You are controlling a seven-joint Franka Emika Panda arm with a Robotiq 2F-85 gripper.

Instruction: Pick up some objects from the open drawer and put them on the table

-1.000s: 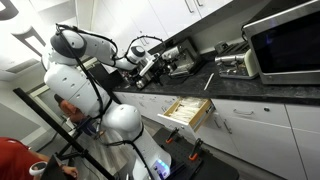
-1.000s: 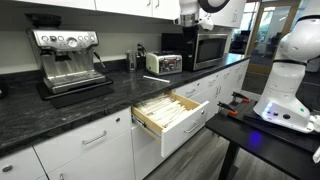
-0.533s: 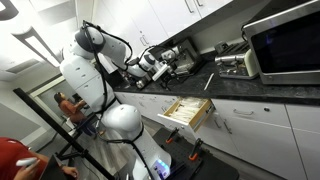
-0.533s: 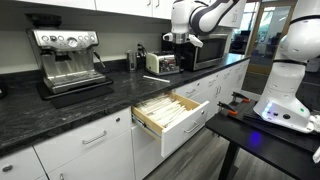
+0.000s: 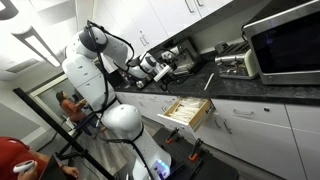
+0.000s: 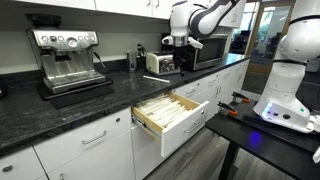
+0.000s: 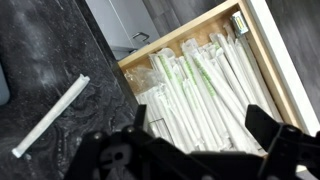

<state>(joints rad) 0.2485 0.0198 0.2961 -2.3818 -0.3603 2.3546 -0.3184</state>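
Note:
The wrapped straws slant across the wrist view, so next my gripper needs to turn and come down onto a wrapped straw in the drawer's row below it.
The drawer stands pulled open below the table, a dark countertop, in both exterior views. In the wrist view its pale wood rim frames several paper-wrapped white straws. One wrapped straw lies on the dark table beside the drawer. My gripper hangs high above the drawer, its fingers spread wide, with nothing between them. It also shows above the counter in both exterior views.
An espresso machine, a toaster and a microwave stand on the counter. A person is behind the robot base. A black stand carries the white base in front of the cabinets.
Over the last second the arm came down a little and shifted slightly sideways, staying above the counter near the drawer. It has barely moved in the last half second.

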